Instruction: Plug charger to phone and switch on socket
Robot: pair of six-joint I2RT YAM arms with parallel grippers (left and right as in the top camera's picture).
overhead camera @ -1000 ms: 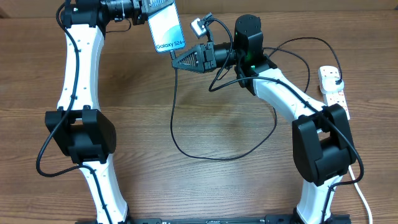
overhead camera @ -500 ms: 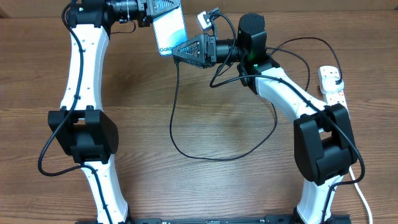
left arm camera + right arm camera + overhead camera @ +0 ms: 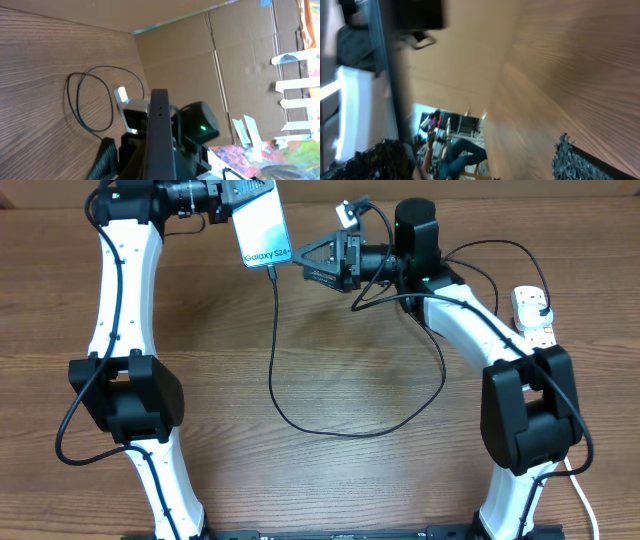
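Note:
The phone hangs with the cable's tip in it. It goes down to the right in the overhead view onto bare tabletop next, where my left gripper releases it.
The phone (image 3: 262, 230), pale blue and white screen up with dark text near its lower edge, hangs in the air at the back of the table, and my left gripper (image 3: 246, 192) is shut on its upper end. The charger's thin black cable (image 3: 275, 370) runs from the phone's lower short edge, where its tip sits, down in a loop over the table. My right gripper (image 3: 308, 264) stands open just right of that edge, apart from phone and cable. In the left wrist view the phone (image 3: 160, 135) shows edge-on. The white socket (image 3: 536, 315) lies at the right edge, partly behind my right arm.
The cable loop (image 3: 340, 433) lies across the middle of the table and runs on towards the socket. A cardboard wall (image 3: 210, 60) stands behind the table. The right wrist view is blurred, with one of my own fingers (image 3: 575, 160) at its lower right.
My right gripper has opened, let go of the cable's tip and drawn back to the right. The cable now hangs from the phone, which my left gripper shifted slightly left.

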